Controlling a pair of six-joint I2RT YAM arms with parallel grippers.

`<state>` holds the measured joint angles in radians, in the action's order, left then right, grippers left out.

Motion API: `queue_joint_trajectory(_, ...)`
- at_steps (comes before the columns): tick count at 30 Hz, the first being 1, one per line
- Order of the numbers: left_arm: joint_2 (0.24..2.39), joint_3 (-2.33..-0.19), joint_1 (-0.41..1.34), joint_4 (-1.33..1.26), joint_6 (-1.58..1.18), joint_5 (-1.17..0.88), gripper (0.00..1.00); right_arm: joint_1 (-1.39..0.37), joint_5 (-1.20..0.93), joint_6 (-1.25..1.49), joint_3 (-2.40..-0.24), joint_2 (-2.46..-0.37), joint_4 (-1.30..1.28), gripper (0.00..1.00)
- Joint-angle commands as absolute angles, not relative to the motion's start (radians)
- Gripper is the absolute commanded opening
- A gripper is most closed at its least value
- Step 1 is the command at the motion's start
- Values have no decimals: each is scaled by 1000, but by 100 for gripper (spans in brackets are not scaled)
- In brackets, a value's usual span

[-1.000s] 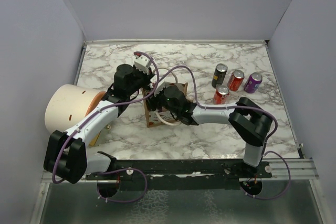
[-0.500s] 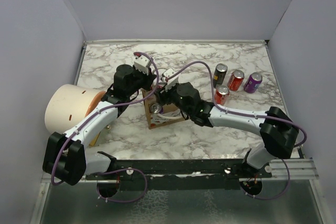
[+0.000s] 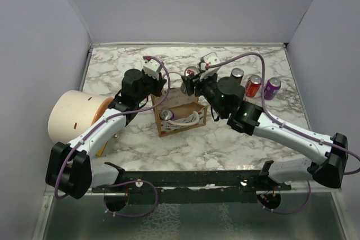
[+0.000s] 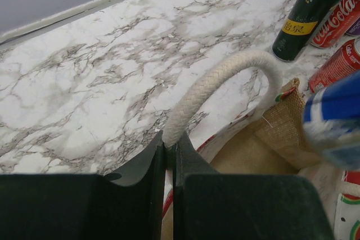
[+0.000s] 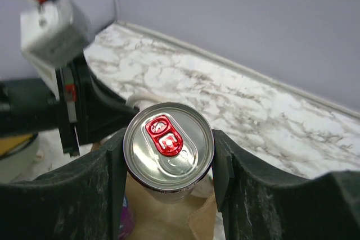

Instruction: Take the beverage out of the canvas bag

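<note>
My right gripper is still above the bag, and the free tabletop beside the bag is below it to the right in the top view, so next it needs to lower that way and release the can.
The brown canvas bag (image 3: 181,117) stands open mid-table. My left gripper (image 3: 159,93) is shut on its white rope handle (image 4: 225,77), pinched between the fingertips (image 4: 170,144). My right gripper (image 3: 192,78) is shut on a beverage can with a silver top and red tab (image 5: 169,144) and holds it above the bag's far edge; the can shows blurred blue and white in the left wrist view (image 4: 337,122). A purple can (image 3: 167,115) lies inside the bag, and it also shows in the right wrist view (image 5: 125,217).
A dark can (image 3: 237,74), a red can (image 3: 252,85) and a purple can (image 3: 272,88) stand at the back right. A large cream cylinder with an orange disc (image 3: 76,113) lies at the left. Grey walls close in the table.
My right gripper has risen out of the bag with the red-tab can and moved toward the back right. The left gripper has kept its hold on the handle.
</note>
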<state>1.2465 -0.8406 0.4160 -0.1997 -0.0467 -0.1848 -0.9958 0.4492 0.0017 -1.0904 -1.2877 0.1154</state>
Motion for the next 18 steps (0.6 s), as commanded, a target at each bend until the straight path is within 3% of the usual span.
queue_joint_trajectory(1,1214,-877,411,-258,-31,-156,1,-996,613,-67,-1232,-1218,64,2)
queue_joint_trajectory(6,1213,-877,411,-259,-32,-160,1,-945,714,-86,-1210,-1163,43,2)
queue_joint_trajectory(15,1229,-877,411,-264,-41,-173,2,-752,592,67,-1007,-1142,61,2)
queue_joint_trajectory(18,1242,-882,411,-258,-42,-177,7,-709,563,86,-942,-1177,119,2)
